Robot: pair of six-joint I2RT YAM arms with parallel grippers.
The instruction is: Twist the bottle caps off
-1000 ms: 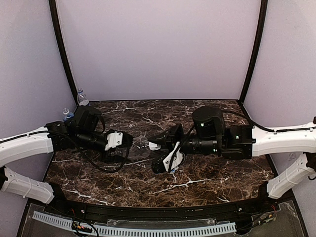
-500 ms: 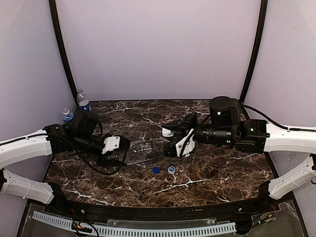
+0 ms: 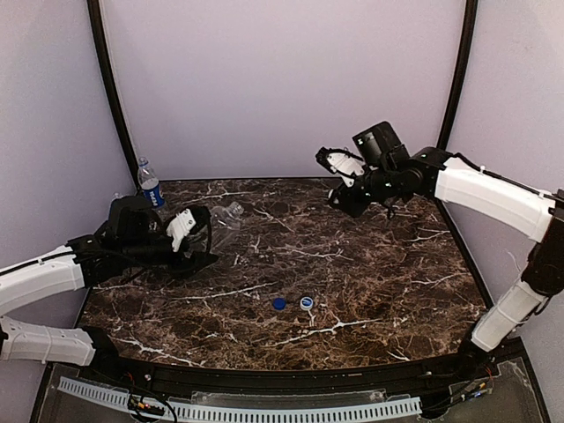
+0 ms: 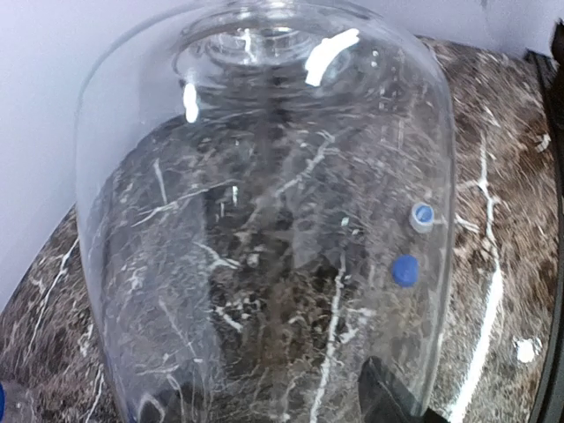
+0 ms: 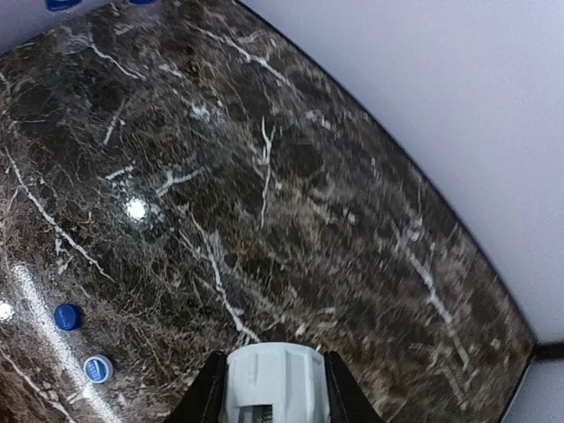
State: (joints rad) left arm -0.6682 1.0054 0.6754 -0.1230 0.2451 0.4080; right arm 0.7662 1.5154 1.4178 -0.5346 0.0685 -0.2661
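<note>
Next I will bring my right gripper down and back to release its cap, as the bare marble beside the loose white cap lies below and back from the gripper.
My left gripper is shut on the plain clear bottle, held tilted with its neck up, well above the table at the left. In the left wrist view the bottle fills the frame, and its neck is open with no cap on it. My right gripper hangs high at the back right, shut on a white cap between its fingers. A blue cap and a white cap lie loose on the marble near the front middle. They also show as the blue cap and white cap.
A bottle with a blue label stands upright in the back left corner by the black frame post. The table is dark marble. Purple walls close in the back and both sides.
My right gripper pulled away from the bottle mouth with the white cap, moving to the back right. My left gripper drew the bottle back to the left. The two loose caps came into view.
</note>
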